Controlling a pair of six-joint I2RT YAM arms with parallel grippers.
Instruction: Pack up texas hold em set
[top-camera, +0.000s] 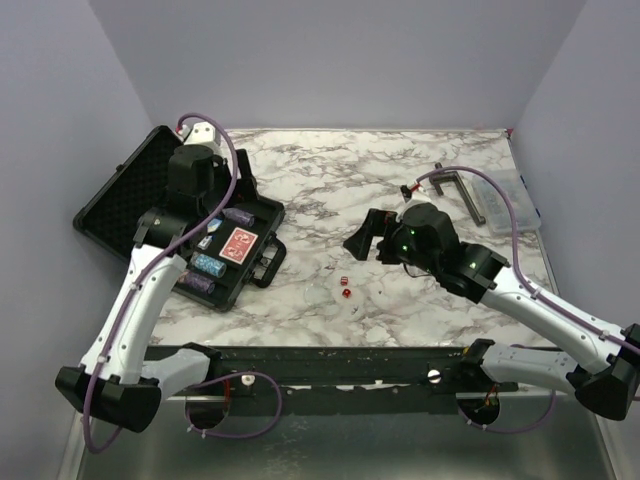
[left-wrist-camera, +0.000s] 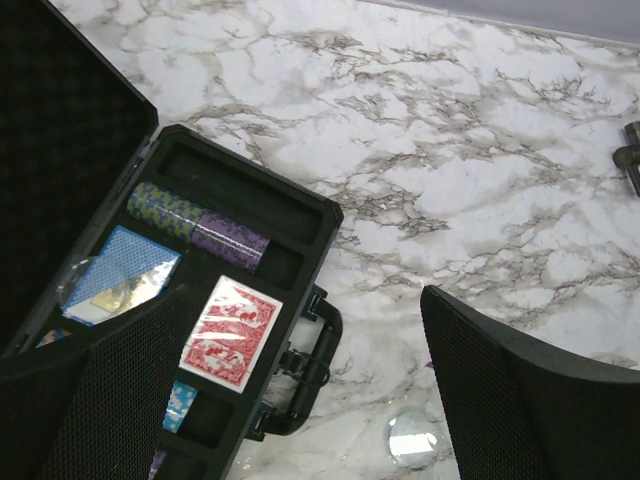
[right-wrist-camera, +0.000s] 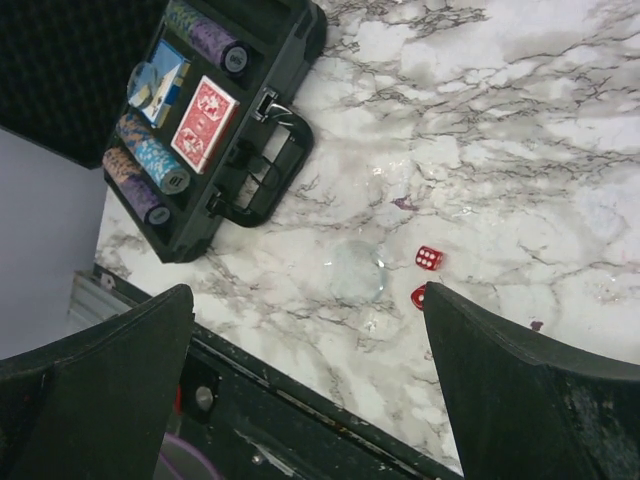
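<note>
My right gripper lowers to the farther die (top-camera: 344, 281) (right-wrist-camera: 429, 257), below and to the left in the top view, with narrowed fingers next, as another die sits close.
The black case (top-camera: 120, 195) lies open at the left, its foam lid tipped back. Its tray (left-wrist-camera: 320, 215) holds a red card deck (top-camera: 239, 244), a blue deck (left-wrist-camera: 120, 275) and chip stacks (top-camera: 207, 264). The chip stacks also show in the left wrist view (left-wrist-camera: 230, 240). Two red dice (top-camera: 344, 287) lie on the marble right of the case handle (top-camera: 265, 265). They also show in the right wrist view (right-wrist-camera: 428, 258), beside a clear disc (right-wrist-camera: 355, 270). My left gripper (left-wrist-camera: 300, 400) is open and empty above the tray. My right gripper (top-camera: 365, 240) is open and empty above the dice, well clear of them.
A dark T-shaped clamp (top-camera: 460, 195) and a clear plastic compartment box (top-camera: 510, 200) sit at the back right. A black rail (top-camera: 350, 365) runs along the near table edge. Grey walls close in the left, back and right sides.
</note>
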